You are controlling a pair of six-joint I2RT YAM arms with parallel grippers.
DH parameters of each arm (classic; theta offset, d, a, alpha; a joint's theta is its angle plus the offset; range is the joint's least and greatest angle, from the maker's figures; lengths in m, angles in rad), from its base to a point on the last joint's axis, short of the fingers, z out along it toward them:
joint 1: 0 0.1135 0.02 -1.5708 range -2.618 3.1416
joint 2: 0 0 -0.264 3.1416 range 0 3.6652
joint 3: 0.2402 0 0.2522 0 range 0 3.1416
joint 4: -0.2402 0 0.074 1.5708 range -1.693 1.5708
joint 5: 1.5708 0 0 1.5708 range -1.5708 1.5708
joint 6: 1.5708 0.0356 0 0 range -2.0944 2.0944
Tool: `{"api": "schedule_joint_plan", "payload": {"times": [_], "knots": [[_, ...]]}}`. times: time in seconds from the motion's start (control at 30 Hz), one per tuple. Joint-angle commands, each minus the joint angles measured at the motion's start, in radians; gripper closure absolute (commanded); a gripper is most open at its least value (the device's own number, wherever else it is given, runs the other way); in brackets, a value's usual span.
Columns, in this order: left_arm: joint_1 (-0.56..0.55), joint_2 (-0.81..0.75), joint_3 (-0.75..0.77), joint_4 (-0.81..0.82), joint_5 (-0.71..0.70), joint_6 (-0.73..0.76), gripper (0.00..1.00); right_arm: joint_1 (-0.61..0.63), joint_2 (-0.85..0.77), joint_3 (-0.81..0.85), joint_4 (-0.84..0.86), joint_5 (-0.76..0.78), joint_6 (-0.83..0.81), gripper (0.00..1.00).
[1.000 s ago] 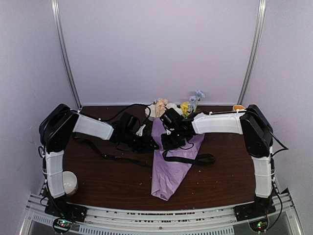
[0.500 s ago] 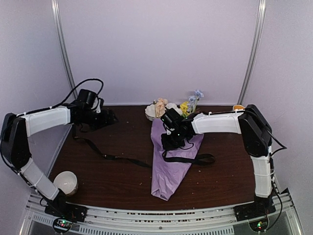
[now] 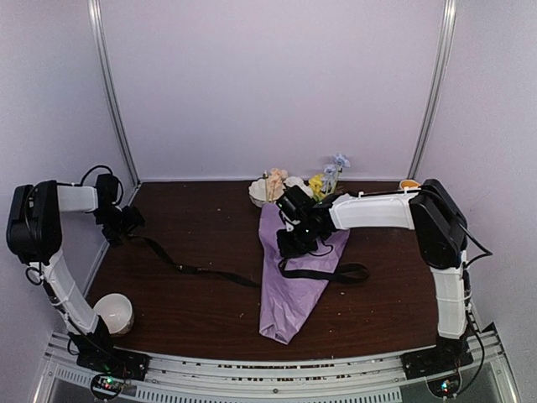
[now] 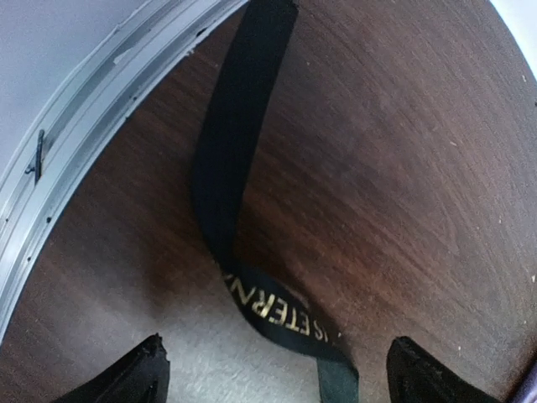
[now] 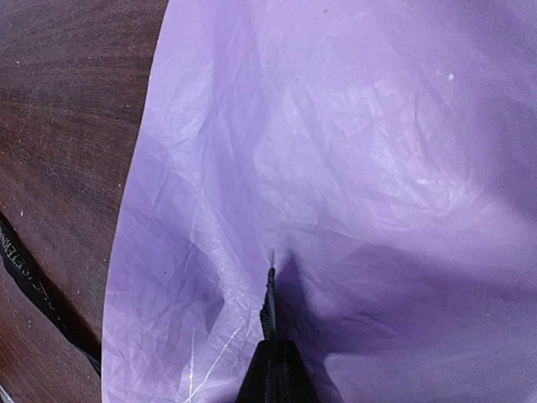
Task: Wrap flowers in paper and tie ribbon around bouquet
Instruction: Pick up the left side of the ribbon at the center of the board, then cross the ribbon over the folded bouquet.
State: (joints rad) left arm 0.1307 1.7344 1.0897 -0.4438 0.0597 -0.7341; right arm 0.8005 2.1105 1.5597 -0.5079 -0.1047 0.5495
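My left gripper lowers onto the gold-lettered part near the ribbon's end (image 3: pixel 137 238) (image 4: pixel 285 317) next, which lies below it. The gripper's open fingers already stand astride the ribbon.
The bouquet (image 3: pixel 289 285) lies mid-table, a lilac paper (image 5: pixel 352 143) cone with its point toward me. The flowers (image 3: pixel 317 182) stick out of its far end. The black ribbon (image 3: pixel 201 270) trails from the left edge across the table and loops over the cone (image 3: pixel 336 273). My left gripper (image 3: pixel 126 220) hangs at the far left edge, open. In the left wrist view its fingers (image 4: pixel 143 374) stand wide apart on either side of the gold-lettered ribbon (image 4: pixel 252 294) without touching it. My right gripper (image 5: pixel 270 336) is shut, its tip pressed into the paper on the cone's upper part (image 3: pixel 292 243).
A white cup (image 3: pixel 113 312) stands at the near left corner beside the left arm's base. A small orange-and-white object (image 3: pixel 409 183) sits at the back right. A metal rail (image 4: pixel 84 143) and the wall run close along the table's left edge.
My left arm has swung from beside the bouquet out to the table's far left edge, and its jaws have opened. The right arm and the bouquet have stayed put.
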Motion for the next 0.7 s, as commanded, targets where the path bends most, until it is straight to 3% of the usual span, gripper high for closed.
{"api": "schedule_joint_plan", "payload": {"times": [0.0, 0.13, 0.27, 0.37, 0.43, 0.57, 0.67], "knots": [[0.001, 0.110, 0.090, 0.013, 0.037, -0.028, 0.08, -0.004, -0.040, -0.023, -0.036, 0.006, -0.011, 1.00], [0.001, 0.185, 0.141, 0.010, 0.052, -0.029, 0.15, -0.004, -0.046, -0.027, -0.038, 0.014, -0.009, 1.00], [0.001, 0.219, 0.177, -0.004, 0.050, -0.011, 0.36, -0.004, -0.042, -0.024, -0.037, 0.013, -0.002, 1.00], [0.001, 0.234, 0.198, -0.012, 0.051, 0.000, 0.69, -0.004, -0.039, -0.018, -0.041, 0.013, -0.003, 1.00], [0.000, 0.236, 0.203, -0.009, 0.064, 0.011, 0.99, -0.005, -0.040, -0.014, -0.044, 0.013, -0.003, 1.00], [-0.022, 0.156, 0.166, 0.060, 0.092, 0.039, 1.00, -0.009, -0.043, -0.005, -0.049, 0.002, -0.008, 1.00], [-0.147, 0.031, 0.209, 0.075, 0.024, 0.173, 1.00, -0.029, -0.048, -0.002, -0.038, -0.040, -0.001, 1.00]]}}
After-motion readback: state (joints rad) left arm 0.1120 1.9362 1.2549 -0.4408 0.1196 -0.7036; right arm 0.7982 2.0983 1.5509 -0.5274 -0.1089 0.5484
